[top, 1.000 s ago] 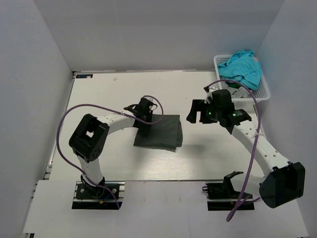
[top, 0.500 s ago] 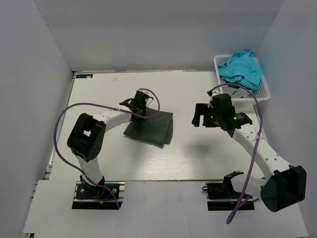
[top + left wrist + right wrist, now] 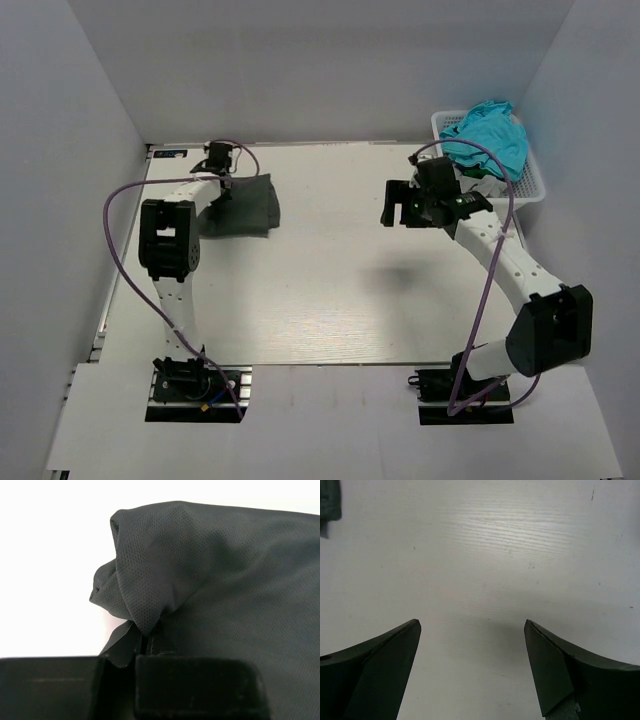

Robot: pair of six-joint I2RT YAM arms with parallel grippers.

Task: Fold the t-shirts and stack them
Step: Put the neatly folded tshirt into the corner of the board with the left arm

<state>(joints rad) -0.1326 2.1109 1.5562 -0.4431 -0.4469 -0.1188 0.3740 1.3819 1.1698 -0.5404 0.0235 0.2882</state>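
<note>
The far corner of the table is to the left of my left gripper in the top view. My left gripper needs to drag the tee outward into that corner next and let go of it.
The folded dark charcoal-grey t-shirt [image 3: 243, 205] lies at the table's far left. My left gripper [image 3: 224, 181] is shut on its far left edge; in the left wrist view the cloth [image 3: 220, 565] bunches up out of the closed jaws [image 3: 146, 645]. My right gripper [image 3: 399, 207] is open and empty above bare table at the right, near the basket; its fingers [image 3: 380, 665] stand wide apart. A turquoise t-shirt [image 3: 488, 136] is heaped in the white lattice basket [image 3: 535, 178] at the far right, with a bit of darker cloth under it. A corner of the dark tee shows in the right wrist view [image 3: 330, 502].
White walls close in the table on the left, back and right. The basket stands in the far right corner. The left arm's purple cable [image 3: 118, 200] loops beside the left wall.
My left gripper has dragged the folded dark t-shirt from the table's middle to the far left. My right gripper has moved farther back, toward the basket, and stays open.
</note>
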